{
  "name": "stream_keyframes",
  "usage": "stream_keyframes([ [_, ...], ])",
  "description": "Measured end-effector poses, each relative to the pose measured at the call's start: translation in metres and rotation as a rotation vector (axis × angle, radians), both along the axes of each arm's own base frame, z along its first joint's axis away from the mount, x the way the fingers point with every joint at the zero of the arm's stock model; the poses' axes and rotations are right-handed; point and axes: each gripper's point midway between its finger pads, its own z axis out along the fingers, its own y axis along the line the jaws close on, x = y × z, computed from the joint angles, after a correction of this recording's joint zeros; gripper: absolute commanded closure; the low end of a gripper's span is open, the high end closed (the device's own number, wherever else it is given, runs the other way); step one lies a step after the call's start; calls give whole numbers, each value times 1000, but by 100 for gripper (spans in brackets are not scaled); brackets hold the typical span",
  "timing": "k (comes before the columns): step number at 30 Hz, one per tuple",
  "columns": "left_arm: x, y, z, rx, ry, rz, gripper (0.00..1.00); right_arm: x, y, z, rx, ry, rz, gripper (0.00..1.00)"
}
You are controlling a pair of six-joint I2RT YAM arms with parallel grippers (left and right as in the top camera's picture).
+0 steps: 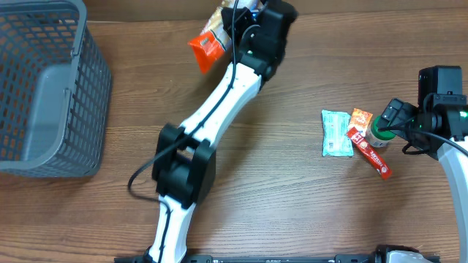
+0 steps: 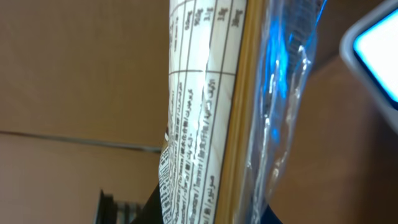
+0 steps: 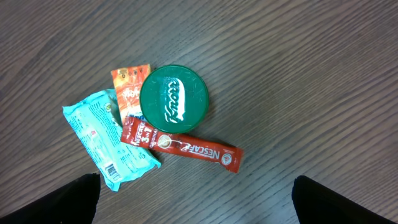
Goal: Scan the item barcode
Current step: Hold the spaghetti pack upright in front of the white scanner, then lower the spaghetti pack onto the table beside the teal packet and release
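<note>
My left gripper moves back toward the pile and down next to release the spaghetti pack (image 1: 207, 44) there, since the tabletop (image 1: 308, 148) beside the teal packet is bare.
My left gripper (image 1: 252, 18) is at the table's far edge, shut on a spaghetti pack that sticks out to its left, held off the table. In the left wrist view the spaghetti pack fills the middle: a white printed table, a tan strip of spaghetti and clear film with a blue glare. Only dark finger edges show at the bottom. I see no barcode on it. My right gripper (image 1: 387, 124) hangs open over a small pile; its fingertips (image 3: 78, 199) stand wide apart with bare table between them.
The pile holds a green-lidded jar (image 3: 173, 98), a teal packet (image 3: 102, 140), an orange sachet (image 3: 127, 87) and a red coffee stick (image 3: 186, 146). A grey mesh basket (image 1: 44, 88) stands at the left. A grey-rimmed lit panel (image 2: 376, 46) shows beside the held spaghetti pack.
</note>
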Motion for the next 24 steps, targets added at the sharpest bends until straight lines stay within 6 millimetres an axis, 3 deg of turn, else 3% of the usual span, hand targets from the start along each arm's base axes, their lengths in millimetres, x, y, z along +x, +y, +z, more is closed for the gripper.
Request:
stream_keyframes([
  [3,-42,-15,6,-110,85,-30,96,0,0,0,0,-1,-1,0],
  [5,-70,-28,0,-219,168,-64,96,0,0,0,0,0,0,0],
  [9,-124,-73,-36,-595,400,-105,96,0,0,0,0,-1,-1,0],
  [14,-161,-105,-74,-896,605,2,96,0,0,0,0,-1,-1,0],
  [17,-172,-125,-106,-1001,697,89,96,0,0,0,0,-1,0,0],
  [24,-208,-164,-196,-1003,921,213,96,0,0,0,0,0,-1,0],
])
